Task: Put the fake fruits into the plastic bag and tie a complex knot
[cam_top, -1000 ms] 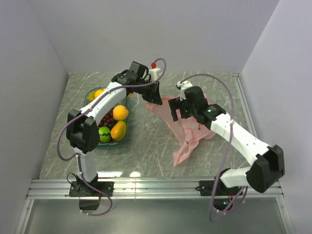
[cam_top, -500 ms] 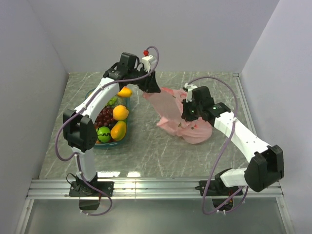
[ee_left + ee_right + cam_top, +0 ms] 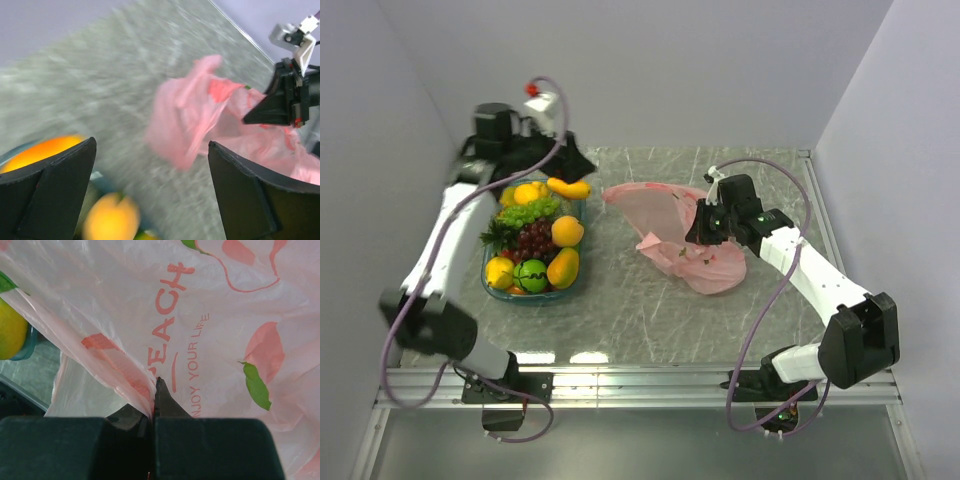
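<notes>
The green grapes are below my left gripper and to its left in the top view. My left gripper needs to tip down next and go lower toward the grapes' stem.
The plastic bag [image 3: 665, 225] is thin and pink and lies slumped on the table right of centre, its printed side filling the right wrist view [image 3: 215, 315]. My right gripper [image 3: 703, 226] is shut on a fold of the bag's edge [image 3: 155, 386]. The fake fruits [image 3: 533, 240] (mangoes, oranges, grapes, a small watermelon) are piled in the teal tray [image 3: 575, 283], with one mango [image 3: 568, 187] at its far end. My left gripper [image 3: 578, 162] hangs open above that end with nothing between its fingers [image 3: 150, 150]. No knot is in view.
Grey walls close off the left, back and right of the marble tabletop. The tray stands near the left wall. A metal rail [image 3: 640, 385] with both arm bases runs along the near edge. The right arm's cable [image 3: 770, 300] loops over the near right.
My left gripper opened, let go of the bag and swung left to above the tray. The bag sank onto the table. My right gripper closed on its edge.
</notes>
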Robot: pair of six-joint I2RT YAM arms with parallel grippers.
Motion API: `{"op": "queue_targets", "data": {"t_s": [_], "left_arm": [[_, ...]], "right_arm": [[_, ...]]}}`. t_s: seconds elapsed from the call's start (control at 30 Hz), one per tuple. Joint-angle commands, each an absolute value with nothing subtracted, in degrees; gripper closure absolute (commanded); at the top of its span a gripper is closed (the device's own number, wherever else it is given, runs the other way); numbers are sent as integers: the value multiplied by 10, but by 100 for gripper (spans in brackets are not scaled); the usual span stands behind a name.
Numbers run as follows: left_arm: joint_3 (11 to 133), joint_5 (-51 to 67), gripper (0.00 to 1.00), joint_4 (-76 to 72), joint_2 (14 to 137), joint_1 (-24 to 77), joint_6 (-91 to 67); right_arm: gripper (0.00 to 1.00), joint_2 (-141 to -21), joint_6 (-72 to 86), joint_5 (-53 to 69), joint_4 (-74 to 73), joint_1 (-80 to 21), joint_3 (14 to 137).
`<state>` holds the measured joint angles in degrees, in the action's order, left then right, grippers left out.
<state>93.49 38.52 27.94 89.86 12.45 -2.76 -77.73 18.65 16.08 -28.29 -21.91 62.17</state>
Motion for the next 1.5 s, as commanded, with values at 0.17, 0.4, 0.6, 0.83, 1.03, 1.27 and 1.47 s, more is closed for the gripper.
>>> {"op": "queue_targets", "data": {"t_s": [0.17, 0.4, 0.6, 0.83, 1.03, 1.27, 1.47], "left_arm": [[881, 286, 12, 460, 766, 16, 148], [860, 184, 24, 495, 805, 4, 207], [875, 129, 23, 509, 867, 4, 233], [857, 100, 28, 510, 894, 4, 245], [853, 114, 42, 526, 906, 4, 246], [884, 129, 78, 547, 915, 4, 232], [908, 129, 100, 554, 897, 3, 223]], "right_arm": [[100, -763, 189, 174, -243, -216, 620], [100, -761, 185, 182, -244, -217, 622], [100, -759, 185, 184, -249, -216, 626], [100, -760, 180, 180, -257, -216, 627], [100, -765, 175, 179, -258, -215, 632], [100, -765, 177, 178, -259, -216, 638], [100, -766, 175, 177, -262, -216, 643]]}}
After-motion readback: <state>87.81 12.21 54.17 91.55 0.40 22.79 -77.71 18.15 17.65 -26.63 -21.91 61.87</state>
